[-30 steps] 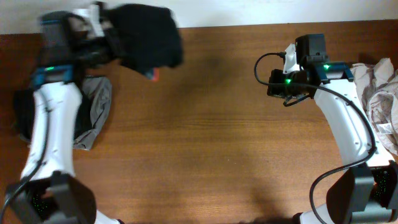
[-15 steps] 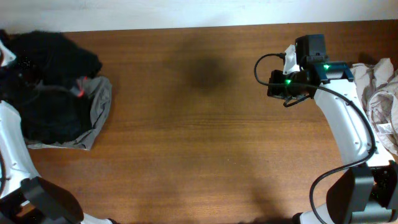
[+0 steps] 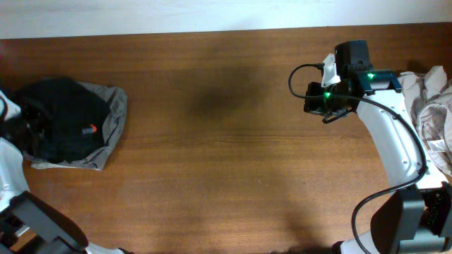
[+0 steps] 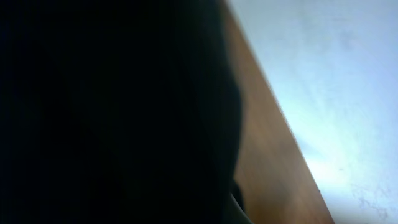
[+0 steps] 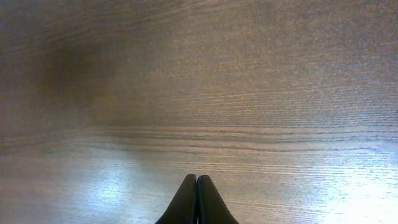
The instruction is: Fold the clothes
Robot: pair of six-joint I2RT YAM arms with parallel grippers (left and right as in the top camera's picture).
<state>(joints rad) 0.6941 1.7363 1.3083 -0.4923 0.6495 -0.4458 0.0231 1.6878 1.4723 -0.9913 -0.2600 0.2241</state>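
My left gripper lowers toward the garment next and releases the leggings, since the black leggings (image 3: 62, 116) already cover most of the grey garment (image 3: 113, 120) below it.
The black leggings (image 3: 62, 116) lie bunched at the table's far left, with a bit of red-orange lining (image 3: 88, 130) showing. They rest on a grey garment (image 3: 113, 120). My left gripper (image 3: 25, 125) is at the bundle's left edge, merged with the dark cloth. Black fabric (image 4: 112, 112) fills most of the left wrist view and hides the fingers. My right gripper (image 3: 316, 101) hovers at the right over bare wood. Its fingers (image 5: 197, 179) are shut on nothing.
A heap of beige and grey clothes (image 3: 434, 113) lies at the right edge, beside the right arm. The wooden table (image 3: 226, 155) stretches between the two arms. A white wall (image 4: 336, 74) runs behind its far edge.
My left arm has swung the black leggings from the table's back left edge down and left onto the grey garment. The right arm has not moved.
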